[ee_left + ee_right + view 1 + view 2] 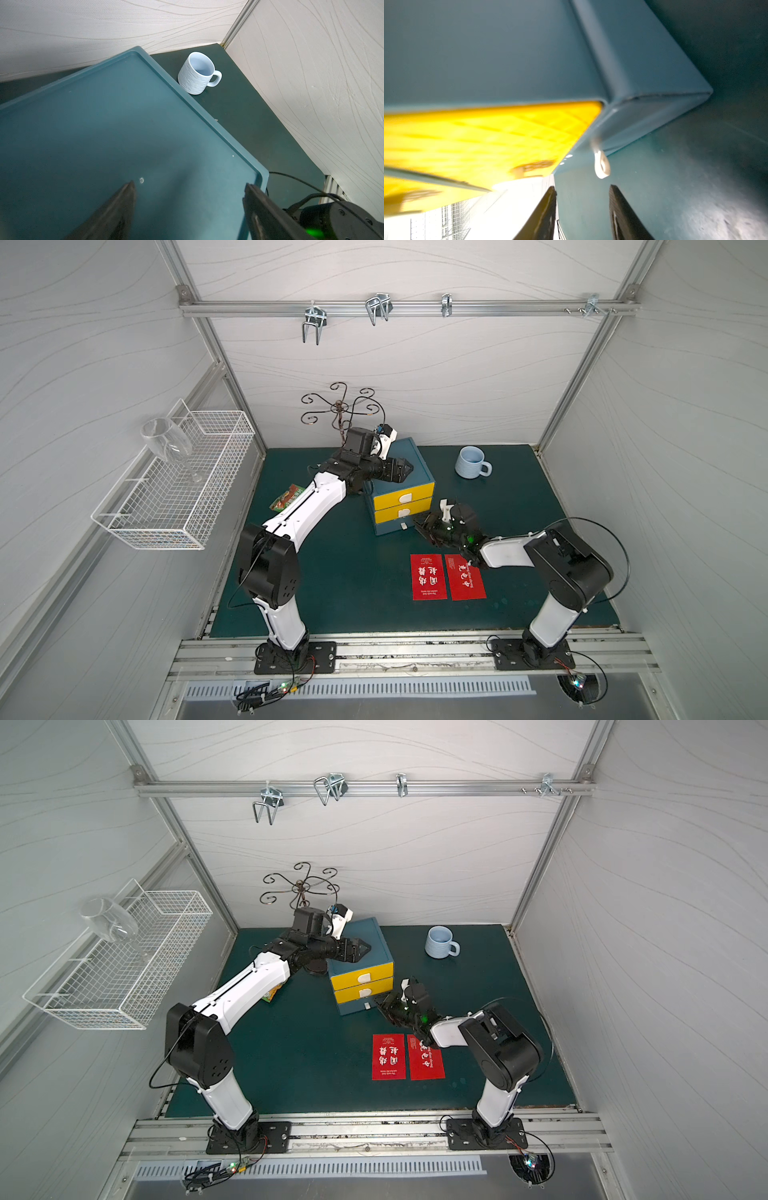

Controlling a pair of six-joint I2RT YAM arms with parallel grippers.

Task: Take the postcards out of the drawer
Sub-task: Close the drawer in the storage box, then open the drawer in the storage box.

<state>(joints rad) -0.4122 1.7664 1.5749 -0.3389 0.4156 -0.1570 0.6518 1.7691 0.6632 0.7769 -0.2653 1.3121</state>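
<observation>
Next, my right gripper should slide its fingers along the shut drawer's front and around the thin white handle tab [404, 525] [602, 165], since the tab is still just past its fingertips and not yet between them.
Two red postcards [429, 576] [465, 577] with white characters lie side by side on the green mat, seen in both top views [388, 1056]. The teal drawer unit [405, 456] has two yellow drawers [403, 497] and a teal bottom drawer with a small white handle [601, 168]; all look shut. My right gripper [417, 524] [583, 187] hovers low just in front of that handle, open, nothing between its fingers. Open too, my left gripper [405, 468] [190, 185] sits over the unit's flat top [104, 135].
A pale blue mug [471, 462] stands right of the unit at the back. A green-orange snack packet [286, 497] lies left, partly under my left arm. A wire basket [174, 489] with a wine glass [166, 439] hangs on the left wall; a scrolled metal stand [340, 410] rises behind.
</observation>
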